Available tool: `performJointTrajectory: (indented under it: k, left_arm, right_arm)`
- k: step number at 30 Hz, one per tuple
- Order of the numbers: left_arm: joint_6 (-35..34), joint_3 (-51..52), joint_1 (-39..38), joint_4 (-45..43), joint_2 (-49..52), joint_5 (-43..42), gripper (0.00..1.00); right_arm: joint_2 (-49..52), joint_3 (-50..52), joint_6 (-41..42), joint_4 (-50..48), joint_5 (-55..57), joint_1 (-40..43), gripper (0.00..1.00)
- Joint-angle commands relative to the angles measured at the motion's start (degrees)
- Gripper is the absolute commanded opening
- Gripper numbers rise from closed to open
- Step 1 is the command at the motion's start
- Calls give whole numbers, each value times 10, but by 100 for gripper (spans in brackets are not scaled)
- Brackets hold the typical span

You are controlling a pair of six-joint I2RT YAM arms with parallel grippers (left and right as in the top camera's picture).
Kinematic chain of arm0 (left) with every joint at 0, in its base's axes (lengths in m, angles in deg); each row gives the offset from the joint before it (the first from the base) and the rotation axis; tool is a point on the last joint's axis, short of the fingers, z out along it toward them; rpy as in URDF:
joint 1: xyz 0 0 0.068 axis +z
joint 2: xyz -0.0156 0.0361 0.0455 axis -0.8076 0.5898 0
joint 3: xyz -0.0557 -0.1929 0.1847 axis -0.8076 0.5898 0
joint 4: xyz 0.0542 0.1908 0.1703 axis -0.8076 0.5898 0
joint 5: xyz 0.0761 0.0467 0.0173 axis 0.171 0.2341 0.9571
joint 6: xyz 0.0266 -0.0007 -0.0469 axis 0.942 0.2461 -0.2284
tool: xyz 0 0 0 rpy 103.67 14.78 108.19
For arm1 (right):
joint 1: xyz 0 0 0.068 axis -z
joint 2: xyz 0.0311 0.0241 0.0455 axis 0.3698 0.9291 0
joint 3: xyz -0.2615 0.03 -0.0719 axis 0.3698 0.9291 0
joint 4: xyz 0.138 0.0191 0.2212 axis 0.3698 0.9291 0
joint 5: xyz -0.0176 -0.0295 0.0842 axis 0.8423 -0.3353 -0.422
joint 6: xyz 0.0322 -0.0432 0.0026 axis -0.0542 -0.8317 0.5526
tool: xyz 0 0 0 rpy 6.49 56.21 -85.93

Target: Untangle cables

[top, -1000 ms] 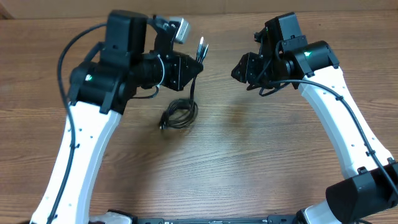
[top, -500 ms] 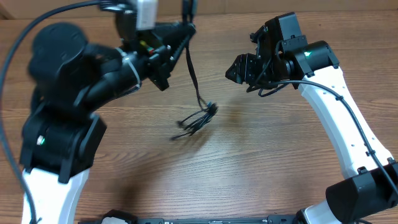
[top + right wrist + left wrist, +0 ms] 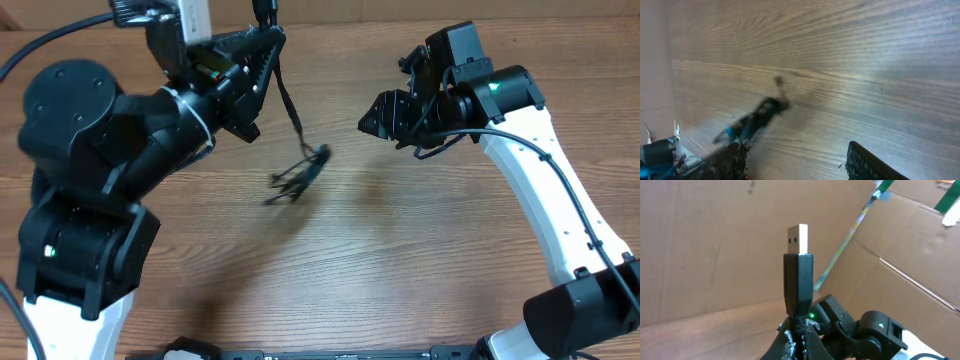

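My left gripper moves down next, toward the right in the overhead view and past the bundle, to let go of the plug on the bare tabletop, because the bundle hangs from the plug.
My left gripper [image 3: 265, 22] is raised high at the back and is shut on the black USB plug [image 3: 799, 280] of one of the cables. In the left wrist view the plug's metal tip points up above the closed fingers [image 3: 790, 342]. A thin black strand [image 3: 289, 105] runs down from the plug to a small tangled bundle [image 3: 299, 175], which is blurred and seems to hang just above the table. My right gripper [image 3: 368, 118] stands open to the right of the bundle with nothing between its fingers. In the right wrist view the blurred bundle [image 3: 759, 116] lies beyond the left fingertip [image 3: 735, 159].
The wooden table [image 3: 400, 260] spreads under both arms. A brown cardboard wall [image 3: 715, 240] with green tape [image 3: 945, 202] stands behind it. The left arm's bulky black body [image 3: 110, 140] looms over the table's left half.
My left arm has risen and swung left with the plug, dragging the bundle up off the table and to the right. The right gripper has opened a little and edged left.
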Motion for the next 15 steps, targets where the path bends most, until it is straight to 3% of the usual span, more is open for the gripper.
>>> performJointTrajectory:
  k: [1, 7, 15]
  left_arm:
    - [-13, -14, 0, 3, 12, 10, 4]
    - [-17, -14, 0, 20, 25, 32, 4]
    - [-13, -13, 0, 150, 84, 63, 4]
  right_arm:
    - [26, -10, 9, 11, -1, -3, 62]
    - [53, -1, -3, 11, -6, -14, 63]
    - [53, 3, -9, 12, 25, 4, 66]
